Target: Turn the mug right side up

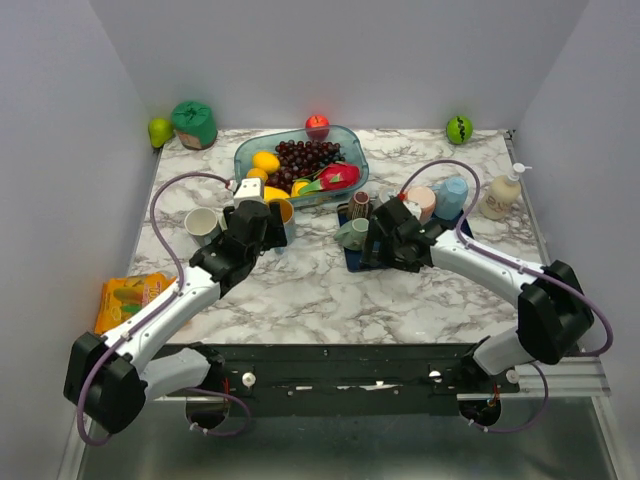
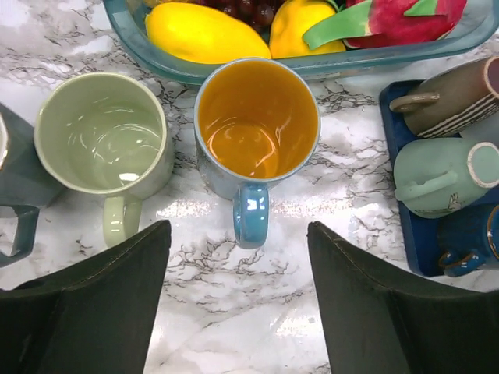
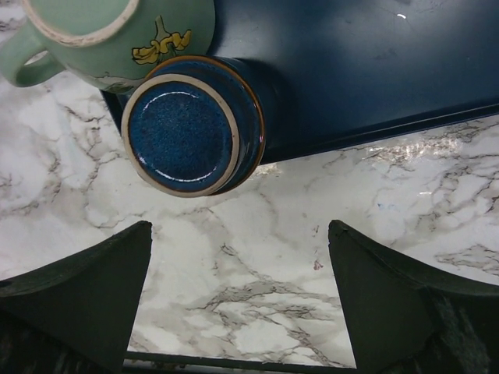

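Observation:
My right gripper moves outward and down onto the dark blue mug's handle next. The handle lies outward of and below it, jutting toward the table's near side.
A dark blue mug (image 3: 187,125) stands upside down, base up, at the front corner of a blue tray (image 3: 374,70); in the left wrist view it shows at the right edge (image 2: 468,241). My right gripper (image 3: 240,234) is open and empty just in front of it, over bare marble, not touching; in the top view (image 1: 378,232) it hides that mug. A light green mug (image 3: 117,39) stands upside down beside it. My left gripper (image 2: 238,257) is open and empty in front of the handle of an upright blue mug with an orange inside (image 2: 256,125).
A pale green mug (image 2: 101,132) and a grey mug (image 2: 12,179) stand upright at left. A brown striped mug (image 2: 452,97) lies on the tray. A glass fruit bowl (image 1: 352,150), pink and blue cups (image 1: 440,198), a soap bottle (image 1: 502,195) and a snack bag (image 1: 130,297) are around.

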Available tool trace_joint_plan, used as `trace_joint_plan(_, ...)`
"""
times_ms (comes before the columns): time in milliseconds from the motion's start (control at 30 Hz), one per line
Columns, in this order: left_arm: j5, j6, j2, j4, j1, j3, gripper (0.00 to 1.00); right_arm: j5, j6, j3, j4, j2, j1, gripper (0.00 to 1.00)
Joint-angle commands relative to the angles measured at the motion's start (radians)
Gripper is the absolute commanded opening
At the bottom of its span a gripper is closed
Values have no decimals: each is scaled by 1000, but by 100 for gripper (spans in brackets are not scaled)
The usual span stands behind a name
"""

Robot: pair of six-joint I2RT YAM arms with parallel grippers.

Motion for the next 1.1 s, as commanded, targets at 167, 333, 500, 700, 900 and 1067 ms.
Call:
trace_joint_plan(167,-13,21,-169,-112,0,73,86,143,145,52,29,125,34,100)
trace_joint_plan(333,40,21,-192,-100,0,101,87,187,168,49,60,152,36,100)
trace_joint_plan(500,57,23,-203,-84,1,107,88,189,193,65,39,206,34,100)
trace_joint_plan(700,65,18,-209,-87,1,100,89,242,161,39,25,185,34,99)
trace_joint_plan(900,67,9,-219,-83,0,77,89,305,78,23,25,125,32,87)
trace_joint_plan(1067,67,4,-222,-81,1,72,89,322,55,9,25,128,32,74)
